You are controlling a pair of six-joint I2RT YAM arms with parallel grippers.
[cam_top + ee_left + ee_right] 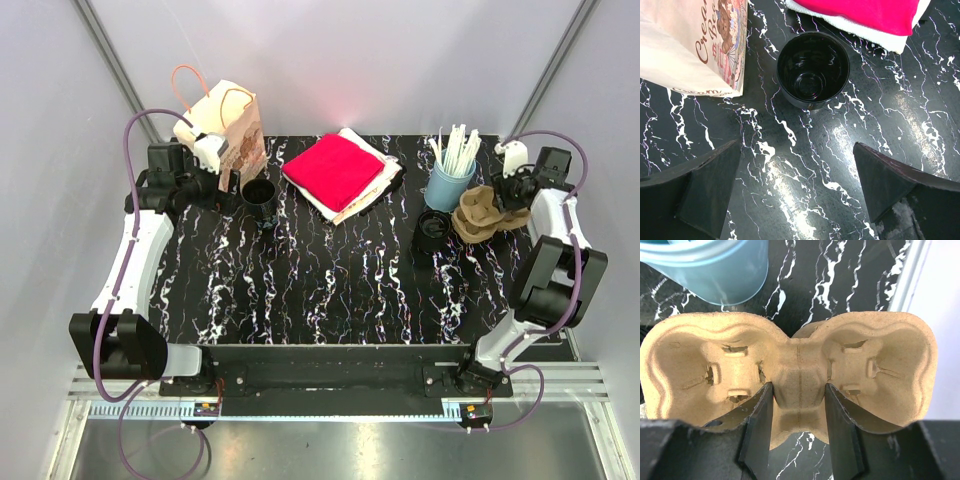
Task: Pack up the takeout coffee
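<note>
The robot should next raise the open fingers of its left gripper outward, so they go around and pinch the top edge of the bag's printed side, which is above and outward of the gripper.
An empty black coffee cup stands upright on the marble table beside a paper bag at the back left. My left gripper hovers just short of the cup, open, with only table between its fingers. At the back right lies a brown pulp two-cup carrier. My right gripper is shut on its raised middle ridge, one finger in each cup well's inner side.
A folded red cloth on white towels lies at the back centre. A light blue cup of stirrers stands just beyond the carrier. Black lids sit left of the carrier. The table's right edge is close.
</note>
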